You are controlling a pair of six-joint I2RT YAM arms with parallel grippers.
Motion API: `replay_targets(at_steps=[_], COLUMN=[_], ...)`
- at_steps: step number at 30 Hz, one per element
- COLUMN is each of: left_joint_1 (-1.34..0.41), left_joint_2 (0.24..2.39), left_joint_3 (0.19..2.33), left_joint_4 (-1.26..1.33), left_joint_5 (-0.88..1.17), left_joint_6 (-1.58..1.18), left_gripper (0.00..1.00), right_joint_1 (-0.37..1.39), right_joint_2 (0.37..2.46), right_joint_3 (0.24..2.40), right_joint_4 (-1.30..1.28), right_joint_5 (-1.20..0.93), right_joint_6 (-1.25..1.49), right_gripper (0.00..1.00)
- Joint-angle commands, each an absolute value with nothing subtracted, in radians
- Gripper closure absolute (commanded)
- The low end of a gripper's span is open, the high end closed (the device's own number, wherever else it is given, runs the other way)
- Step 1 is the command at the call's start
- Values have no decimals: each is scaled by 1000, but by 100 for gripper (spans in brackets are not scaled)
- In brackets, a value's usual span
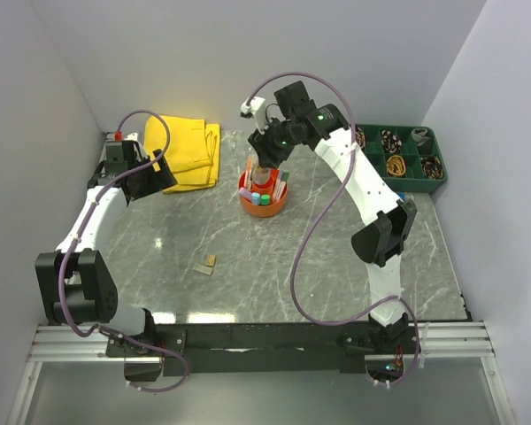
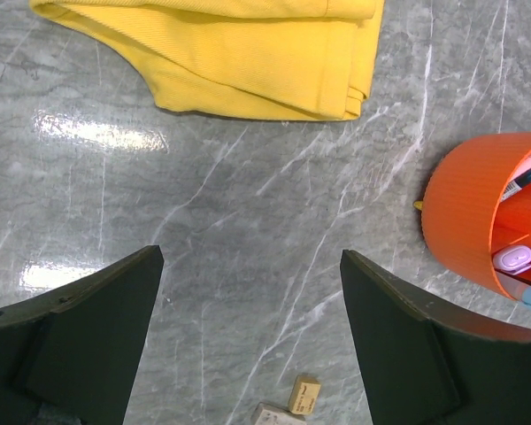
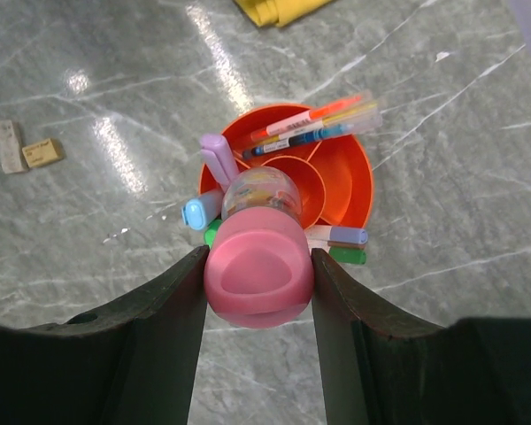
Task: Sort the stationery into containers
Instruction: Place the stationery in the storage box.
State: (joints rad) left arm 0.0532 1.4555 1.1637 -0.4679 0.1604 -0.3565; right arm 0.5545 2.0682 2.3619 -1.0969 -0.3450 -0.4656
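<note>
The block is still outside the bowl (image 1: 264, 197) and is below my left gripper and to its right in the top view, so next I will move my left gripper back over the smaller eraser block (image 1: 211, 260) and down.
The orange organiser bowl (image 1: 264, 197) stands mid-table and holds several pens and markers (image 3: 314, 127) and a lilac stick (image 3: 218, 158). My right gripper (image 3: 258, 276) is shut on the pink-capped clear tube (image 3: 258, 266) and holds it upright over the bowl's (image 3: 345, 181) central cup. Two small tan eraser blocks (image 1: 207, 265) lie on the table nearer the front; they also show in the left wrist view (image 2: 292, 403) and the right wrist view (image 3: 25, 149). My left gripper (image 2: 248, 332) is open and empty above the table, left of the bowl (image 2: 465, 217).
A folded yellow cloth (image 1: 188, 150) lies at the back left. A green compartment tray (image 1: 398, 158) with coiled items stands at the back right. White walls close in both sides and the back.
</note>
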Motion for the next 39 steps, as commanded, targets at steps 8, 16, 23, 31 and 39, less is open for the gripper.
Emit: replay_targets(at_steps=[8,16,23,31,39], left_joint_1=[58,57,57,55,-63], left_joint_2=[1414,1414,1428,1457,1540], left_joint_3=[1140,1135,1141,1146,1206], left_joint_4=[-433,-434,-426,-484,-718], left_joint_5=[175,176,190,340,270], left_joint_6=[-357,-356,-362,-249,-133], left_gripper=[12,12,12,14,17], right_joint_1=[557,557,554,555,565], right_joint_2=[2109,2137,2158,2186,2125], right_joint_3=[2341,2350,2336,2312,2246], right_joint_4=[-1078,-1048,-1037,-1084,-1045], right_joint_5=[-302,-281,-259,-267,-268], right_joint_6=[-480,-472,-477,-483,-419], right_gripper=[100,100,100,83,50])
